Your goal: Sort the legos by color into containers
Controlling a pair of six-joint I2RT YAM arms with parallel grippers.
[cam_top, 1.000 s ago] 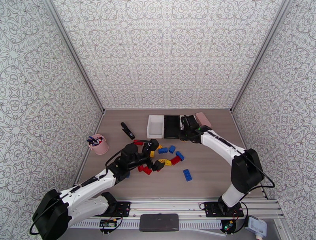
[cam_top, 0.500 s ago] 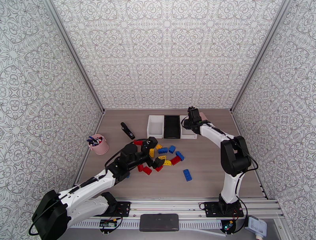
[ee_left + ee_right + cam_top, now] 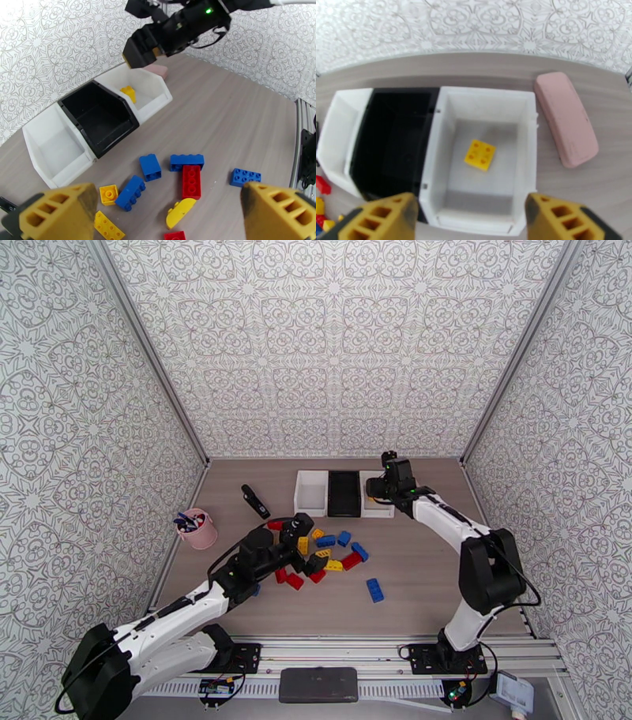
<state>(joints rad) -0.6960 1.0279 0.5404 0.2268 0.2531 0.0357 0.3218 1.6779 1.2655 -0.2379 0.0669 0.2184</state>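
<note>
The blue lego against the red brick (image 3: 191, 181) lies below and back from my gripper. My right gripper moves back and down next, turning to match its slant.
Red, blue and yellow legos (image 3: 336, 552) lie scattered mid-table. My left gripper (image 3: 310, 545) hovers open over the pile's left side, holding nothing. Between its fingers the left wrist view shows a red brick (image 3: 191, 181), blue bricks (image 3: 150, 167) and yellow ones (image 3: 108, 194). Three containers stand in a row at the back: white (image 3: 310, 493), black (image 3: 344, 493), white (image 3: 379, 507). My right gripper (image 3: 374, 493) hangs open above the right white tray (image 3: 525, 130), where one yellow brick (image 3: 480, 154) lies. The black tray (image 3: 395, 134) looks empty.
A pink rounded block (image 3: 567, 118) lies just right of the trays. A black bar (image 3: 255, 501) and a pink cup with pens (image 3: 197, 529) stand at the left. One blue brick (image 3: 374, 590) sits apart, nearer the front edge. Patterned walls enclose the table.
My right gripper has opened over the right white tray, and a yellow brick now lies inside. Its wrist rose and shifted right. The left arm barely moved.
</note>
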